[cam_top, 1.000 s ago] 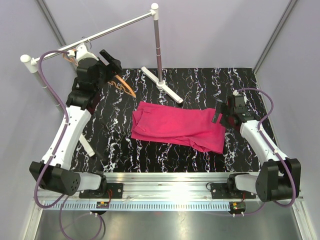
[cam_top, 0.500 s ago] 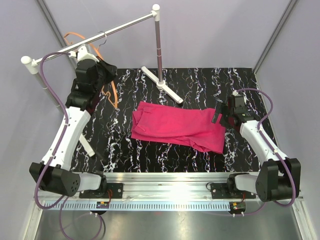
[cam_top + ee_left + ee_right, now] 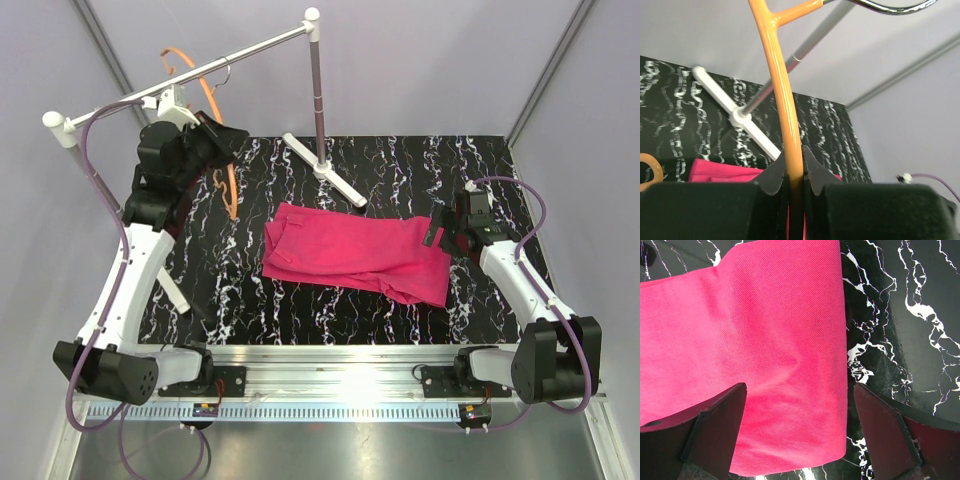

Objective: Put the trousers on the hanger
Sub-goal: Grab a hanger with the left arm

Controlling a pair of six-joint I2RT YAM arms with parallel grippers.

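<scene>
I need to lower my right gripper straight down onto that edge of cloth next and close, because my open fingers are already on both sides of the trousers' end edge [image 3: 441,243] [image 3: 844,405] below.
The magenta trousers [image 3: 355,255] lie flat, folded, in the middle of the black marble table. The thin orange hanger [image 3: 229,185] hangs tilted by its wire hook from the silver rail [image 3: 250,48] at the back left. My left gripper [image 3: 224,136] is shut on one of its curved arms. The left wrist view shows the orange arm [image 3: 782,100] pinched between my jaws [image 3: 794,175], with the trousers [image 3: 720,171] beyond. My right gripper [image 3: 437,228] hovers open over the trousers' right end [image 3: 765,340]; its fingers [image 3: 715,425] straddle the cloth edge, gripper [image 3: 800,430] holding nothing.
The rail's upright post [image 3: 316,90] stands on a white cross foot [image 3: 325,170] at the back of the table, just behind the trousers. A second white foot [image 3: 172,290] lies on the left side. Grey walls close in the sides and the back.
My left gripper has shut on the hanger and raised it; the hanger has swung up at the rail and shifted right. The right arm and the trousers have not moved.
</scene>
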